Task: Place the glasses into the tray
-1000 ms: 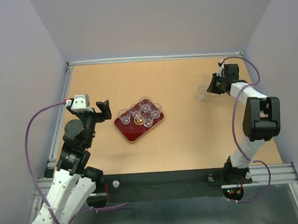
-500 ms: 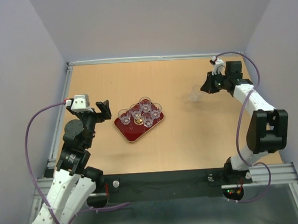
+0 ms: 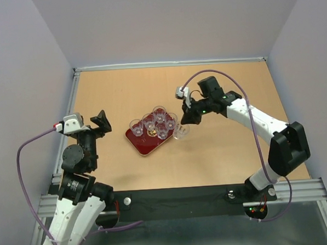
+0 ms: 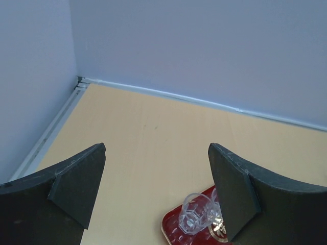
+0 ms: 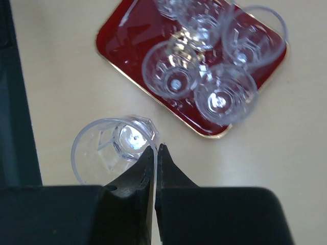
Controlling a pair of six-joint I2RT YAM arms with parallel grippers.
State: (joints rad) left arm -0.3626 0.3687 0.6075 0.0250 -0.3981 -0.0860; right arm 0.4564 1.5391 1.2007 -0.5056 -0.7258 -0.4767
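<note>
I should swing the glass in my right gripper to the left in the top view next. Then I should lower it onto the near part of the tray, which is free of glasses.
The dark red tray (image 3: 142, 144) lies left of the table's middle and holds several clear glasses (image 3: 159, 114). My right gripper (image 3: 186, 121) is shut on the rim of one more clear glass (image 3: 180, 132), held just off the tray's right corner. In the right wrist view the pinched glass (image 5: 110, 148) sits beside the tray (image 5: 122, 35), one finger inside the rim and one outside. My left gripper (image 3: 100, 120) is open and empty, left of the tray; its view shows the tray's corner (image 4: 173, 224) and a glass (image 4: 196, 213).
A raised metal rail (image 3: 67, 122) runs along the table's left edge, and another (image 3: 171, 63) along the back. Lilac walls close in the back and both sides. A black strip (image 3: 178, 201) borders the near edge.
My right arm has carried the glass from the far right of the table leftward to the tray's right corner. My left arm has drawn back a little to the left.
</note>
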